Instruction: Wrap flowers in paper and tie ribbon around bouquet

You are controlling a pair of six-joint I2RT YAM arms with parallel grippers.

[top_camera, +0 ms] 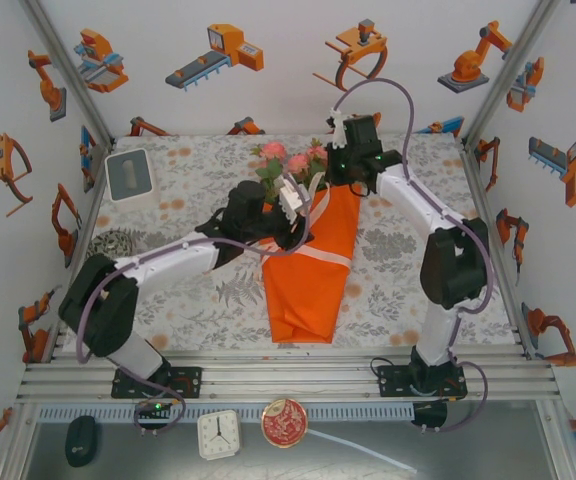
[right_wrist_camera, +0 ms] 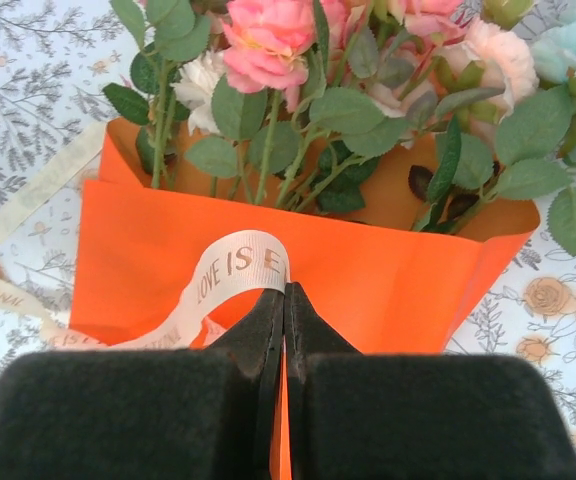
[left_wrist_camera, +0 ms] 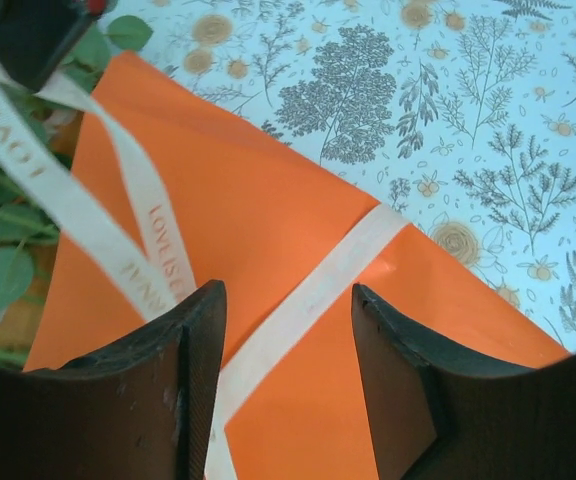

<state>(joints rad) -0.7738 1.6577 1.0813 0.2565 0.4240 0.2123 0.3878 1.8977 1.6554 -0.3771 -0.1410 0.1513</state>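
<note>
I should move my right gripper back down toward the slanting ribbon band (top_camera: 324, 255) next and let go of the printed loop there, because the band is below the loop, nearer my base.
The bouquet lies in the middle of the table: pink, cream and pale blue flowers (top_camera: 290, 160) (right_wrist_camera: 268, 40) stick out of a cone of orange paper (top_camera: 308, 290) (right_wrist_camera: 388, 270). A cream ribbon (top_camera: 326, 253) (left_wrist_camera: 318, 290) crosses the paper slantwise. My right gripper (top_camera: 334, 180) (right_wrist_camera: 285, 290) hovers at the cone's mouth, shut on a loop of the printed ribbon (right_wrist_camera: 238, 268). My left gripper (top_camera: 296, 222) (left_wrist_camera: 288, 295) is open just above the paper (left_wrist_camera: 268, 220). The ribbon band runs between its fingers (left_wrist_camera: 183, 380) without being pinched, and two more strands rise to the upper left.
A white box (top_camera: 130, 175) stands at the back left and a grey patterned lump (top_camera: 116, 243) lies near the left wall. On the shelf in front of the arm bases are a clock (top_camera: 218, 435), a red round disc (top_camera: 284, 422) and a dark mouse-like object (top_camera: 81, 440).
</note>
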